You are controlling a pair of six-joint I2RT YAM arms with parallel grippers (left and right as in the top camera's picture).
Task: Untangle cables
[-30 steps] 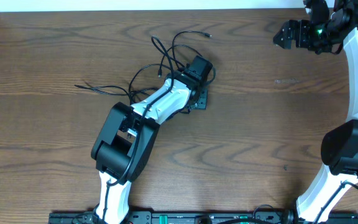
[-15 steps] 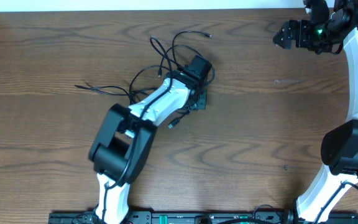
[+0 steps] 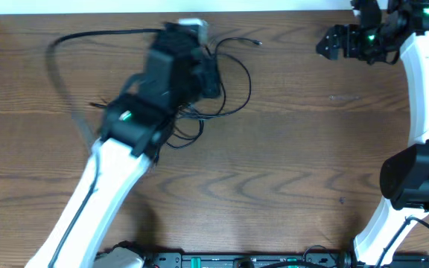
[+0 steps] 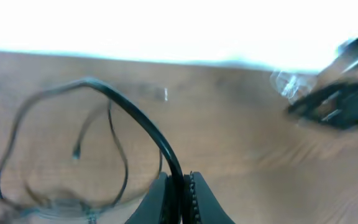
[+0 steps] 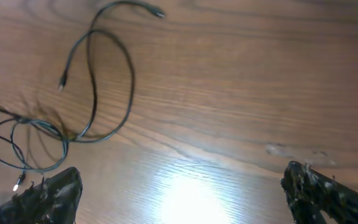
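Note:
My right gripper comes down and left in the overhead view next, onto the tangle's bunched middle [image 3: 192, 113] [image 5: 72, 135], below it on that side, where pieces of cable cross.
A tangle of thin black cables [image 3: 222, 82] lies on the wooden table at the upper middle, with a plug end [image 3: 257, 43] pointing right. It also shows in the right wrist view [image 5: 95, 81]. My left gripper [image 4: 180, 193] is shut on one black cable [image 4: 135, 118], which arcs away to the left into a loop. In the overhead view the left gripper [image 3: 199, 52] is raised near the table's far edge, and a long black cable [image 3: 88, 36] trails left from it. My right gripper [image 5: 179, 193] is open and empty, at the far right [image 3: 330, 43]. Something white and coiled shows near the right gripper in the left wrist view.
The white wall edge [image 3: 199, 6] runs along the table's far side. The right arm's white links [image 3: 423, 89] stand at the right edge. The left arm's white link [image 3: 103, 201] crosses the lower left. A black rail [image 3: 237, 260] runs along the front edge.
My left arm has lifted almost straight up above the tangle, pulling one black cable out in a long arc. The tangle has shifted and spread. The right gripper moved slightly left.

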